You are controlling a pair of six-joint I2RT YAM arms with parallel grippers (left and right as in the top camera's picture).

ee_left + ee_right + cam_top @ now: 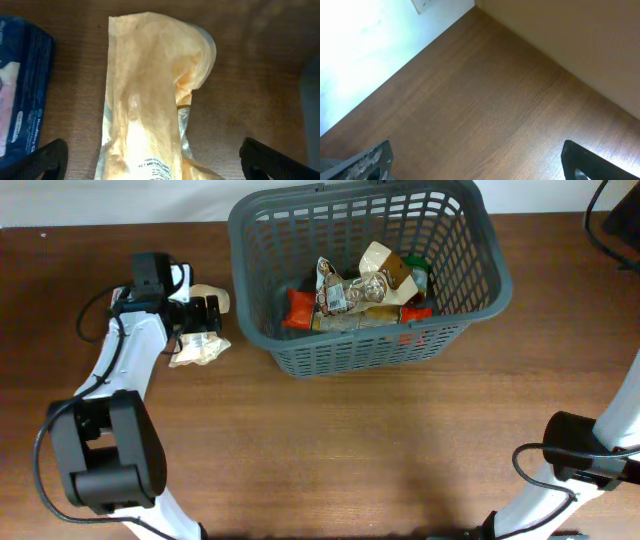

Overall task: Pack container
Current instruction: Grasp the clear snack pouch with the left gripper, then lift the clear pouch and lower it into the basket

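The bag is below my left gripper, between its open fingers. My left gripper needs to move down next, onto the middle of the tan, crinkled snack bag (145,142).
The container, a large dark grey basket (470,300) with lattice sides, stands at the top middle of the table and holds several grocery packets (360,295). A tan, crinkled snack bag (200,350) lies on the table left of the basket; it fills the left wrist view (150,100). My left gripper (203,315) hangs over this bag, open, its fingertips wide on either side of it (150,165). My right gripper (477,160) is open over bare wood; its arm shows at the overhead view's lower right, and its wrist at the top right corner.
A dark blue packet (22,85) lies just left of the tan bag in the left wrist view. The black cable and device (615,220) at the table's top right corner are part of my right arm. A wall edge (560,45) runs along the table.
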